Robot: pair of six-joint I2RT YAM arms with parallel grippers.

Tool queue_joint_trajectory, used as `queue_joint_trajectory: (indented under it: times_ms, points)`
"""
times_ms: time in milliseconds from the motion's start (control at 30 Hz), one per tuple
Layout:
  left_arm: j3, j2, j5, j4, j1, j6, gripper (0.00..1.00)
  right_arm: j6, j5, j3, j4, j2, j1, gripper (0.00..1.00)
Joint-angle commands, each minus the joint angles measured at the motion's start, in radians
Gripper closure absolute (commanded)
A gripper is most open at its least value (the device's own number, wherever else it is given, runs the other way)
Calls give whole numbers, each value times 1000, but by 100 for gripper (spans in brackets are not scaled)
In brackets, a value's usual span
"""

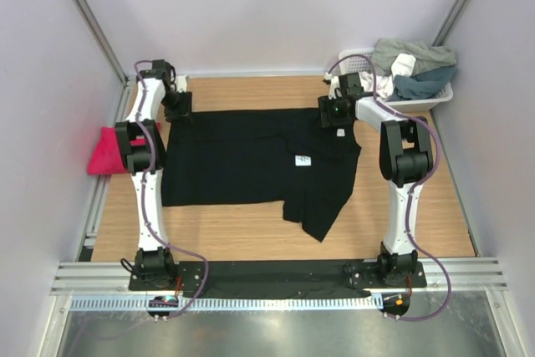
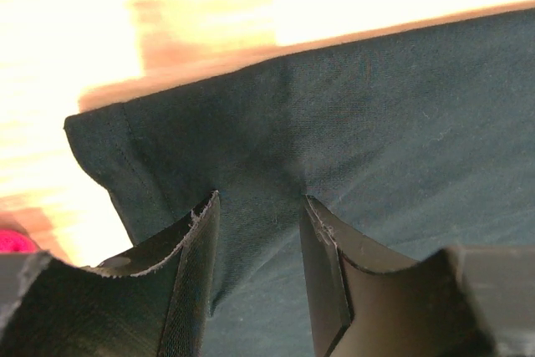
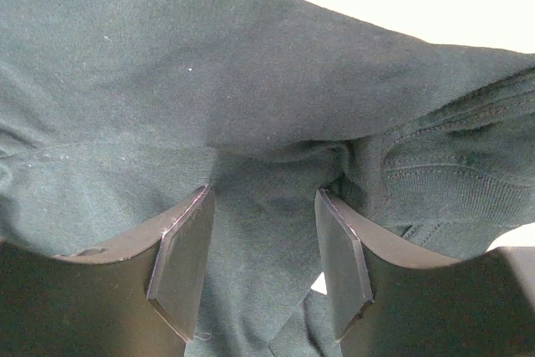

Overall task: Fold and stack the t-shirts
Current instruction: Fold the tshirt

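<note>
I will next lift my right gripper off the bunched cloth, bring it back and lower it onto the trailing sleeve's near tip (image 1: 318, 237), because that tip sticks out past the t-shirt's body.
A large black t-shirt (image 1: 251, 165) lies spread across the wooden table, a small white tag (image 1: 303, 160) near its middle and one sleeve trailing toward the near edge. My left gripper (image 1: 178, 112) is down on its far left corner; in the left wrist view (image 2: 259, 202) the jaws stand apart with the hemmed cloth (image 2: 376, 123) running between them. My right gripper (image 1: 336, 116) is at the far right edge by the collar; its jaws (image 3: 263, 194) are also apart, over a ridge of bunched cloth (image 3: 267, 232). A pink t-shirt (image 1: 104, 152) lies folded at the left.
A white latticed basket (image 1: 439, 96) holding several more garments (image 1: 414, 60) stands at the back right corner, close behind the right arm. Pale walls close in the table on three sides. The pink cloth (image 2: 10, 240) shows at the left wrist view's edge.
</note>
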Motion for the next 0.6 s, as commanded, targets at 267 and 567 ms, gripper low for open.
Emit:
queue_joint_trajectory:
  times_ms: [267, 567]
  points:
    - [11, -181, 84, 52, -2, 7, 53, -77, 82, 25, -16, -131, 12, 39]
    - [-308, -582, 251, 80, -2, -46, 19, -297, 44, -252, -80, -494, 64, 37]
